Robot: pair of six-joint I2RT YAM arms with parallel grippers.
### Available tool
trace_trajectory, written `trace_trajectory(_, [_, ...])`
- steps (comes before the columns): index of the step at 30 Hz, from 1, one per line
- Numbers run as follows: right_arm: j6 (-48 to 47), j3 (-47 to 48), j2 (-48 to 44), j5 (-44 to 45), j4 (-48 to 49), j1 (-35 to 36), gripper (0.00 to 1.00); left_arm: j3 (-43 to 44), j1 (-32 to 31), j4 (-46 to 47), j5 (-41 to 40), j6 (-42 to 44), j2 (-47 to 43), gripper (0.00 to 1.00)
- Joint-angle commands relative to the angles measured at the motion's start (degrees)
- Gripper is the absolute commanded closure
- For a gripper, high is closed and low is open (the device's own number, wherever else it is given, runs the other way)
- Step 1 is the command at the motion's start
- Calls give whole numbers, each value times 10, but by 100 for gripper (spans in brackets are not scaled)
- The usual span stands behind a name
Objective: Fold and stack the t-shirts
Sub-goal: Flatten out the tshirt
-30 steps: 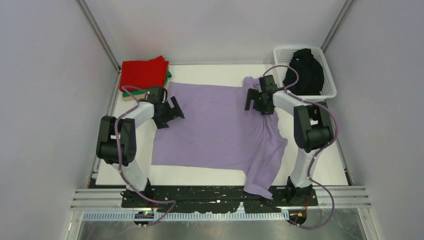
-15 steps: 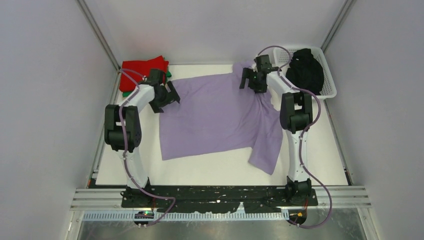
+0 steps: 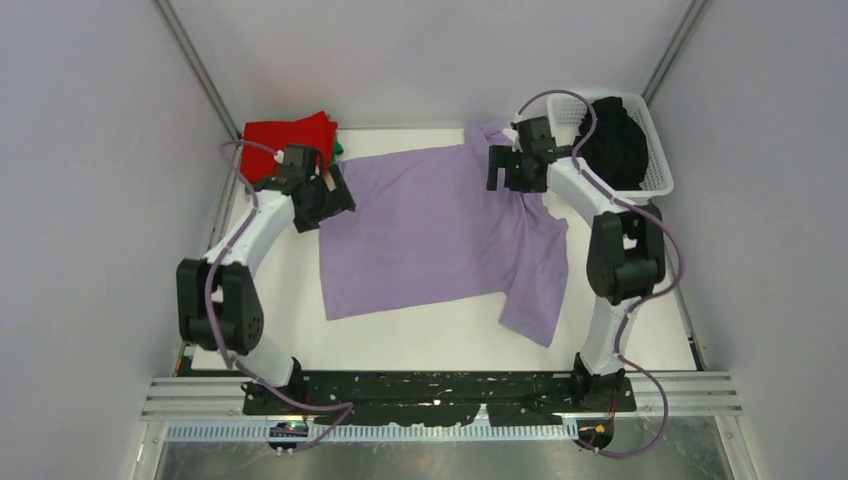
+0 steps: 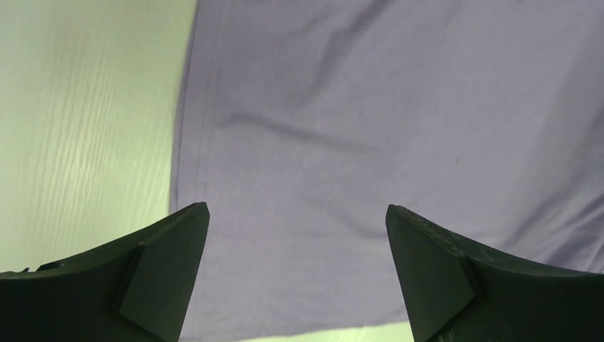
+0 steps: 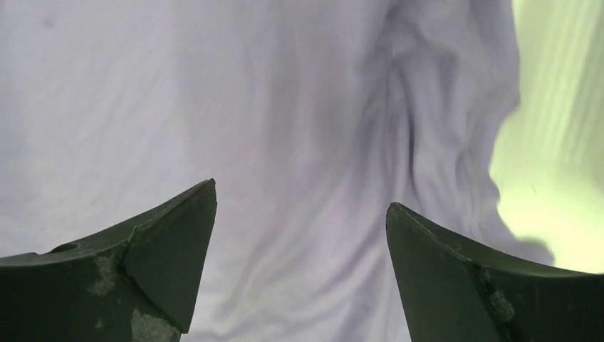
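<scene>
The near hem corner is flat and uncovered. My left gripper needs to move back along the t-shirt's hem first to get down onto that corner.
A large lavender t-shirt (image 3: 440, 230) lies spread on the white table, one sleeve trailing to the front right. My left gripper (image 3: 325, 200) is open over its far left corner; in the left wrist view the cloth (image 4: 370, 142) fills the gap between the fingers (image 4: 164, 278). My right gripper (image 3: 510, 170) is open over the far right shoulder, with wrinkled cloth (image 5: 299, 142) below it. A folded red t-shirt (image 3: 288, 145) lies on a green one (image 3: 339, 148) at the far left. A black t-shirt (image 3: 610, 145) sits in the basket.
A white lattice basket (image 3: 655, 175) stands at the far right corner. Grey walls close in on the table (image 3: 420, 340) at left, right and back. Both arm bases sit on the black rail at the near edge.
The lavender t-shirt was dragged toward the back of the table. Both grippers, still open, have since lifted off the cloth; the left arm's elbow swung to the front left.
</scene>
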Motion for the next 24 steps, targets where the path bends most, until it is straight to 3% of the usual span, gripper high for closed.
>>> trace_trajectory(1, [21, -144, -186, 45, 78, 8, 4, -118, -27, -20, -24, -11, -149, 0])
trace_trajectory(6, [83, -354, -383, 85, 148, 8, 5, -294, -60, -65, -46, -63, -303, 1])
trace_trajectory(12, [112, -487, -524, 119, 180, 2, 5, -427, -68, -76, -45, -114, -423, 1])
trace_trajectory(19, [101, -512, -548, 130, 141, -1, 5, -434, -69, -46, -33, -107, -392, 14])
trace_trajectory(24, [96, -505, -540, 129, 127, -3, 4, -423, -68, -28, -30, -95, -339, 31])
